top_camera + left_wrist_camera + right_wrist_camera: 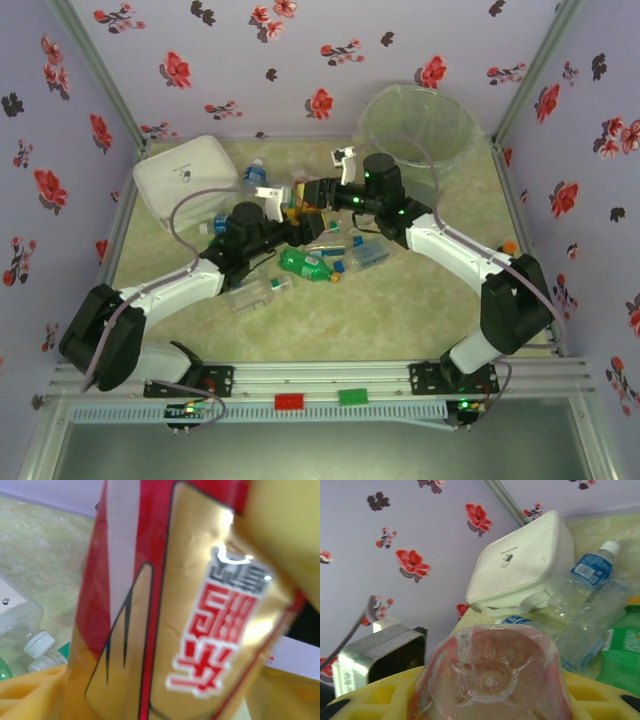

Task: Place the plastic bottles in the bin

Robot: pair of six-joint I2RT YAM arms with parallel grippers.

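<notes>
The clear reddish bottle's base is between the robot's yellow fingers, so the right gripper needs to swing outward over the bin's opening (418, 120) next and release the bottle there.
A bottle with a red and gold label (190, 605) hangs between my two grippers above the pile, left of the bin (420, 130). In the right wrist view its clear base (490, 675) sits tight between my yellow fingers (365, 700), so my right gripper (318, 192) is shut on it. My left gripper (288, 216) is around the same bottle from the other side. The label partly blocks its jaws, but they stand wide open. More plastic bottles lie below on the table: a green one (305, 265), a clear one (255, 293) and several others.
The white rounded box (185, 175) stands at the back left, with a blue-labelled clear bottle (585, 580) and a green bottle (622, 655) beside it. Floral walls enclose the table on three sides. The bin stands in the back right corner.
</notes>
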